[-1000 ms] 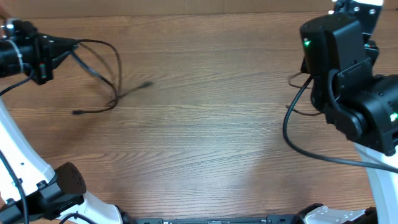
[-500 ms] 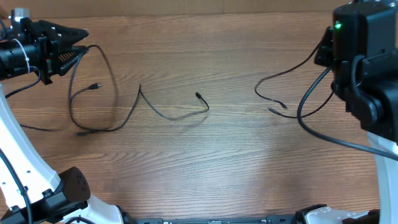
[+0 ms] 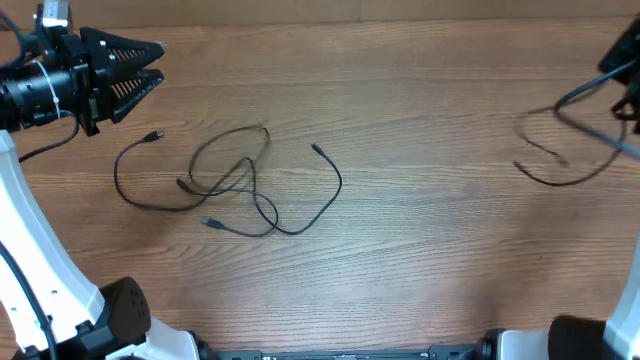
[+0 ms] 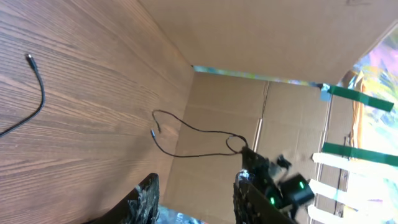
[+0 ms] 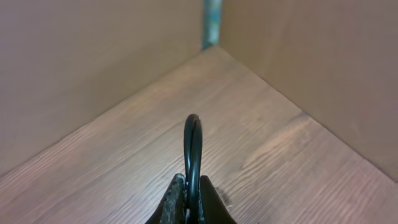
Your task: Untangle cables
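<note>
Next I need to swing my right gripper to the right in the overhead view and release the loop, since bare tabletop by the cardboard wall [image 5: 314, 158] lies that way.
Thin black cables [image 3: 232, 180] lie loose on the wooden table, left of the middle, crossing each other in a small knot; plug ends show at the left, lower middle and right. My left gripper [image 3: 160, 66] hovers beyond them at the far left, open and holding nothing. In the left wrist view its fingers [image 4: 147, 198] stand apart with the cardboard wall showing between them. Another cable [image 3: 560, 150] hangs at the far right, running up off the frame's edge. My right gripper [image 5: 193, 186] is shut on a doubled loop of this cable [image 5: 193, 140].
Cardboard walls [image 4: 205, 37] close in the table's far side and corners. The left arm's white base [image 3: 60, 290] stands at the front left. In the left wrist view the right arm [image 4: 273, 183] shows far across the table with its cable [image 4: 193, 132] trailing.
My left gripper opened and let its cable go; the strands dropped into a loose heap on the table. The right arm pulled right with its cable, nearly leaving the overhead view.
</note>
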Tool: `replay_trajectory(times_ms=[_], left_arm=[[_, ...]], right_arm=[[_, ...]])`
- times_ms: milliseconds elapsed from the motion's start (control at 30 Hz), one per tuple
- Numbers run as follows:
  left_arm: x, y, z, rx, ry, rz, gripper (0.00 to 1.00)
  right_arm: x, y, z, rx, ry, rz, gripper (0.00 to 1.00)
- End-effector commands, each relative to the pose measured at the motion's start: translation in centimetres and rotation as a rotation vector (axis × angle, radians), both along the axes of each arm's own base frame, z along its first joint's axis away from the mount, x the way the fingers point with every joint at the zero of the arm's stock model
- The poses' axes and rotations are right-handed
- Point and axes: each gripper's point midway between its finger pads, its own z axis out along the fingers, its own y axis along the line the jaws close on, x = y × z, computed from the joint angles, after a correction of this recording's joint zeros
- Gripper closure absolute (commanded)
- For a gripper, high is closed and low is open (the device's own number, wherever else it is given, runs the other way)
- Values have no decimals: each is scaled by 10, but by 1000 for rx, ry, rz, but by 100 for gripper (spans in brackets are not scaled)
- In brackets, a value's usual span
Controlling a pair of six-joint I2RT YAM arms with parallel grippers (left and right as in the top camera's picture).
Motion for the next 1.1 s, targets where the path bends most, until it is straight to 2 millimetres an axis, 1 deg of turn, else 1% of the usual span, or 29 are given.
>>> replay_trajectory(times_ms=[0, 133, 267, 367, 433, 500, 533, 567, 633, 700, 767, 833, 867, 900, 933, 1000, 1067], left_arm=[[-16, -10, 15, 12, -72, -29, 62], [-26, -16, 23, 24, -100, -37, 61], [-39, -25, 32, 36, -132, -49, 62], [-46, -27, 36, 42, -143, -43, 61], [-51, -28, 38, 50, -151, -38, 62], [-55, -31, 41, 55, -162, -42, 62], [-57, -33, 42, 56, -165, -47, 62], [-59, -37, 43, 54, -167, -57, 62], [-63, -42, 44, 54, -172, -72, 62], [-65, -48, 45, 57, -175, -90, 62], [-66, -52, 42, 74, -170, -101, 62], [-66, -56, 38, 92, -150, -104, 62], [-65, -59, 36, 98, -137, -103, 62], [-65, -61, 33, 107, -125, -105, 61], [-66, -63, 32, 110, -117, -108, 61], [-67, -68, 31, 118, -115, -121, 60], [-68, -71, 31, 117, -116, -132, 59]], right_arm=[[3, -32, -4, 20, -12, -58, 96], [7, -83, -27, 44, 13, -163, 96], [7, -137, -57, 62, 48, -266, 96], [19, -165, -76, 85, 62, -193, 96], [25, -184, -86, 108, 36, -161, 96], [24, -206, -91, 112, 10, -182, 96], [21, -218, -94, 105, 3, -203, 96], [16, -236, -97, 81, 6, -218, 96], [5, -260, -99, 43, 11, -261, 96], [-11, -285, -101, 16, 6, -329, 96], [-23, -301, -102, 14, -8, -359, 96], [-29, -311, -104, 26, -27, -360, 96], [-29, -313, -104, 40, -46, -344, 93], [-29, -314, -105, 58, -62, -324, 62], [-27, -313, -105, 79, -80, -298, 0], [-17, -304, -104, 143, -137, -200, 0], [-1, -286, -99, 218, -207, -67, 0]])
